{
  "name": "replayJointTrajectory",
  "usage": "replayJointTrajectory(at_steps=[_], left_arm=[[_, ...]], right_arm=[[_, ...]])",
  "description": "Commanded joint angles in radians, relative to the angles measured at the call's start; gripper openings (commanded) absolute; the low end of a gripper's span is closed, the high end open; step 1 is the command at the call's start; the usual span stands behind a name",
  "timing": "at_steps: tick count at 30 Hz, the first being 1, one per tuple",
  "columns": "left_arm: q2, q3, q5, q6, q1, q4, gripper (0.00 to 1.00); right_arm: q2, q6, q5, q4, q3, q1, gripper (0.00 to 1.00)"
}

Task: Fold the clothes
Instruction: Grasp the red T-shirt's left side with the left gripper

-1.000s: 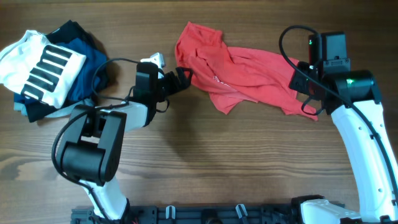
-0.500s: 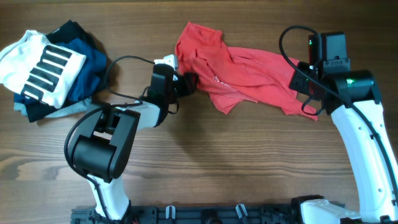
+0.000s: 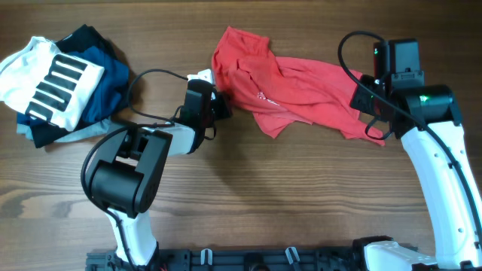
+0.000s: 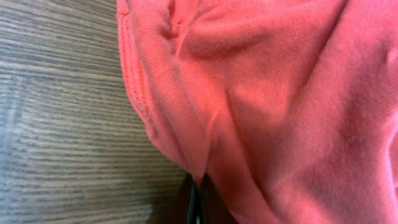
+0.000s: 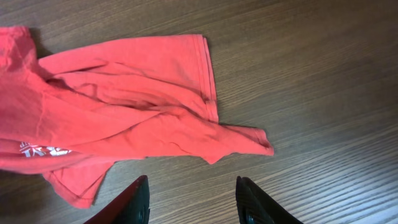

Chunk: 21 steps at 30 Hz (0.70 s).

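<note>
Next, my left gripper will move up and back toward the left in the overhead view without the shirt and then open empty, as its closed fingers have no firm hold on the shirt's edge [image 4: 198, 168].
The clothes, a crumpled red T-shirt [image 3: 301, 83] with white lettering [image 5: 40, 149], lie across the back middle of the wooden table. My left gripper [image 3: 221, 102] is at the shirt's left edge and shut against the red fabric [image 4: 249, 93], which is not firmly held between the dark fingertips [image 4: 198, 199]. My right gripper [image 3: 370, 113] hovers over the shirt's right end. In the right wrist view it [image 5: 194, 204] stands open over bare wood, just short of the shirt's hem [image 5: 208, 68], with nothing between its fingers.
A pile of other garments sits at the back left: a white one with black stripes [image 3: 47, 79] on top of navy and blue ones [image 3: 111, 75]. A black cable [image 3: 151, 75] loops beside the left arm.
My left gripper moved right onto the shirt's left edge and closed without getting a firm hold on the fabric. The right arm and the shirt's right end stayed still.
</note>
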Motion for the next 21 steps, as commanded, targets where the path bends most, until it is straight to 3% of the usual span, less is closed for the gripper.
replayJointTrajectory(at_steps=[1,7,13,19,20,21], left_arm=[[-0.107,-0.009,-0.027,0.086,0.014,-0.073,0.04],[-0.436,-0.009,-0.042,0.13,0.062,-0.328,0.04],[-0.74,-0.009,-0.042,0.13,0.215,-0.571,0.04],[-0.85,-0.01,0.008,0.126,0.259,-0.66,0.05],[-0.832,-0.01,0.014,0.114,0.249,-0.66,0.14],[-0.816,-0.01,0.014,0.096,0.243,-0.66,0.33]], right_arm=[[0.005,0.003,-0.009,-0.001,0.003,-0.002,0.45],[0.005,0.0,-0.009,-0.002,0.003,-0.002,0.45],[0.006,-0.004,-0.009,-0.001,0.003,-0.002,0.45],[0.027,-0.024,-0.01,-0.002,0.003,-0.002,0.45],[0.031,-0.023,-0.01,-0.002,0.003,-0.002,0.45],[0.035,-0.023,-0.012,-0.002,0.003,-0.002,0.45]])
